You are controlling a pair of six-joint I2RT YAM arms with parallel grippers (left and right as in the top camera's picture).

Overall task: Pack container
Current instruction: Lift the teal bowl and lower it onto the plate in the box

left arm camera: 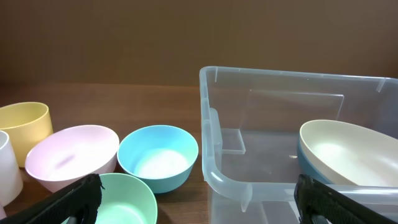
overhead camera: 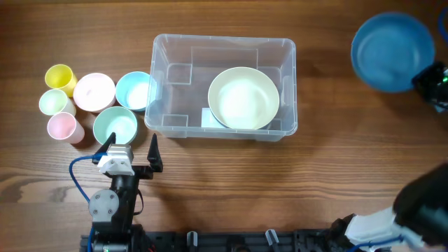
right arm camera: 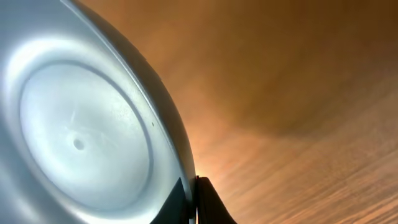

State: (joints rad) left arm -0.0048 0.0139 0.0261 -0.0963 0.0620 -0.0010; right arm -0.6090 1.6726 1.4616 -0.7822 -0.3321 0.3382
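I need to move my right gripper to the left in the overhead view next, then lower the blue bowl into the cream bowl (overhead camera: 243, 97) in the container, because the cream bowl is empty.
The clear plastic container (overhead camera: 224, 87) stands in the middle of the table; it also shows in the left wrist view (left arm camera: 261, 143). A large cream bowl (overhead camera: 243, 97) lies in its right half, nested on a blue one (left arm camera: 308, 163). My right gripper (overhead camera: 432, 80) is at the far right, shut on the rim of a big blue bowl (overhead camera: 390, 50) held above the table; the wrist view shows the bowl (right arm camera: 81, 130) pinched between the fingers (right arm camera: 194, 202). My left gripper (overhead camera: 133, 150) is open and empty, in front of the container's left corner.
Left of the container stand small bowls and cups: a pink bowl (overhead camera: 94, 92), a light blue bowl (overhead camera: 134, 90), a green bowl (overhead camera: 115, 126), a yellow cup (overhead camera: 60, 77), a pale green cup (overhead camera: 53, 102) and a pink cup (overhead camera: 63, 127).
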